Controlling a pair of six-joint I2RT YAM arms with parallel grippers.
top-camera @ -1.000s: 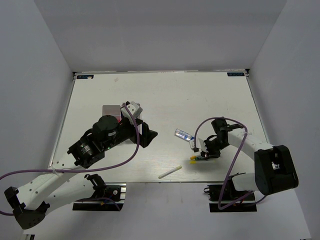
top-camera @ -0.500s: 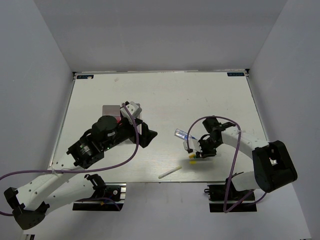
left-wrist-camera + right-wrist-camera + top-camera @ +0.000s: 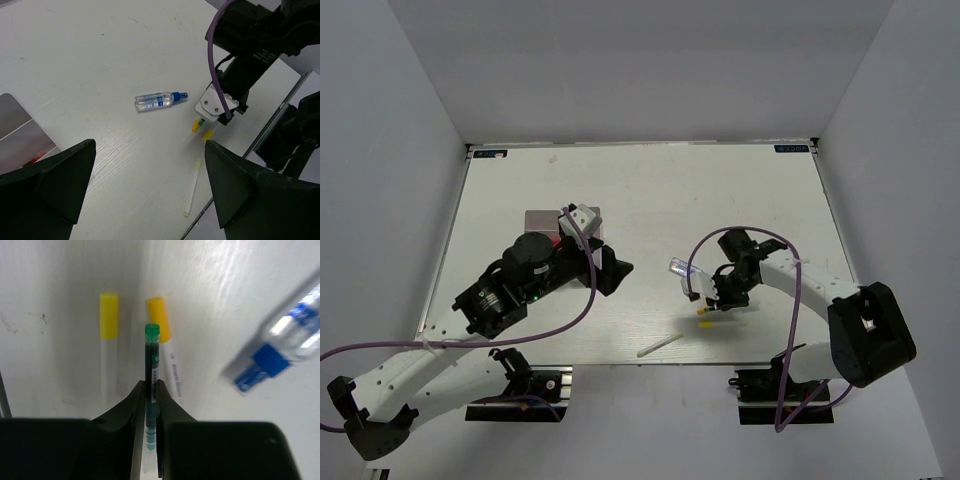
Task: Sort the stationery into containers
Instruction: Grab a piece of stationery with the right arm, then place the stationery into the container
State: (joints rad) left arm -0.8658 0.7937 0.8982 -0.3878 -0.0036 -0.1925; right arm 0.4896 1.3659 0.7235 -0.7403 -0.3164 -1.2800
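My right gripper moves up, outward and to the left in the top view over the white containers next and releases the highlighter, as something red sits there.
My right gripper (image 3: 721, 297) is shut on a black highlighter with a green tip (image 3: 151, 357), which points forward between its fingers. It hangs just over two yellow-capped white markers (image 3: 108, 325) (image 3: 160, 322) lying side by side on the table. A clear spray bottle with a blue top (image 3: 280, 347) lies to their right; it also shows in the top view (image 3: 682, 269) and the left wrist view (image 3: 157, 100). A white stick (image 3: 660, 344) lies near the front edge. My left gripper (image 3: 613, 268) is open and empty, high over the table. The white containers (image 3: 542, 220) sit behind it, mostly hidden by the arm.
The table's front edge (image 3: 235, 192) runs close to the white stick (image 3: 191, 186). A container corner (image 3: 20, 132) with something red in it shows at the left of the left wrist view. White walls enclose the table on three sides.
My right gripper has shifted a little to the left and away from the front edge, the highlighter in its jaws. The left arm has not moved.
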